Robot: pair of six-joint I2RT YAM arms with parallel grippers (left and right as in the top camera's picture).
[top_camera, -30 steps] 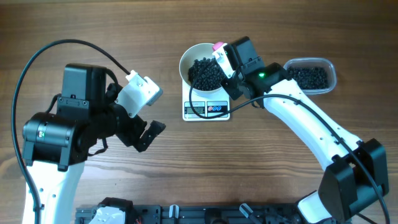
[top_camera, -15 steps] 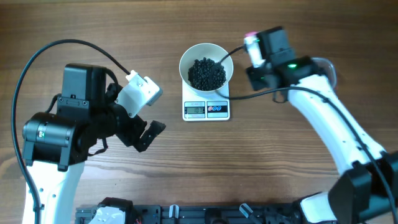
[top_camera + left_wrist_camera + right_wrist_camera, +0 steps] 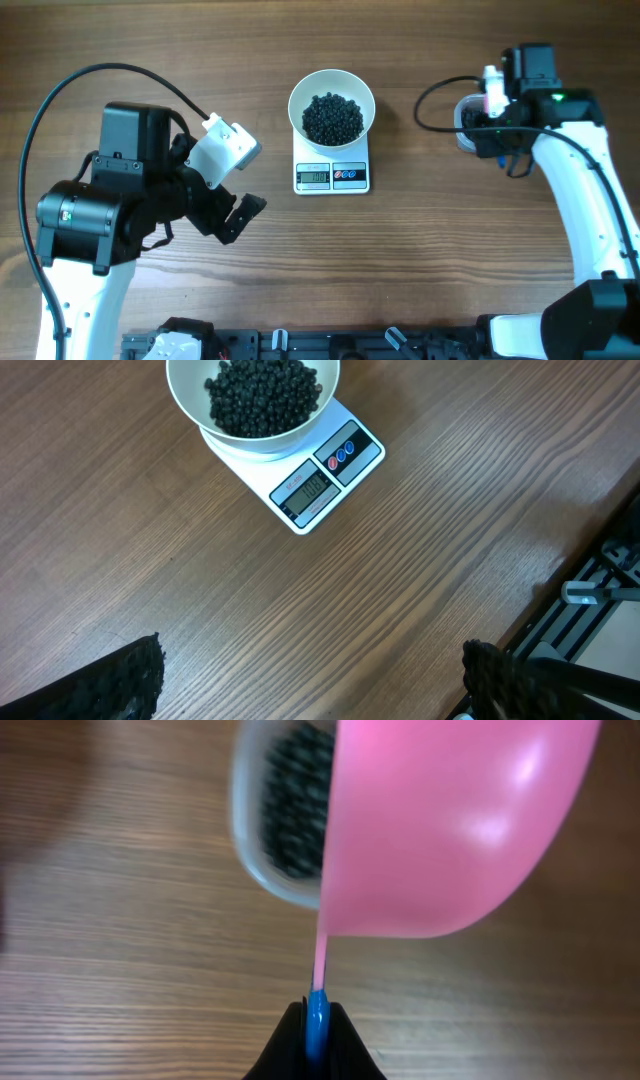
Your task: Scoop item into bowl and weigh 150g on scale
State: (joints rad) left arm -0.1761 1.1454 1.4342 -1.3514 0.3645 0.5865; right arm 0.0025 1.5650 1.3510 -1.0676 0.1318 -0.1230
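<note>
The bowl already holds a heap, so my right gripper should next go down toward the clear tub [image 3: 464, 112] and then bring the cup of the pink scoop onto the black pellets [image 3: 333, 118].
The white bowl [image 3: 303, 88] stands on the scale [image 3: 332, 176], holding a heap of black pellets [image 3: 333, 118]. My right gripper [image 3: 317, 1020] is shut on the blue end of a pink scoop [image 3: 450, 820], whose cup is tipped so I see its underside. In the overhead view this gripper [image 3: 495, 105] hovers over the clear tub [image 3: 464, 112], far right of the bowl. Black pellets [image 3: 292, 810] lie in the tub [image 3: 250, 870] behind the scoop. My left gripper [image 3: 312, 680] is open above bare wood, nearer than the scale [image 3: 320, 480] and the bowl [image 3: 190, 405].
A black rail [image 3: 300, 345] runs along the table's front edge and shows at the right in the left wrist view [image 3: 600, 580]. A black cable [image 3: 440, 90] loops beside the right arm. The left arm [image 3: 110, 215] takes up the table's left side.
My right arm has swung from the bowl's rim to the right, carrying the scoop over the tub. The left arm has stayed still.
</note>
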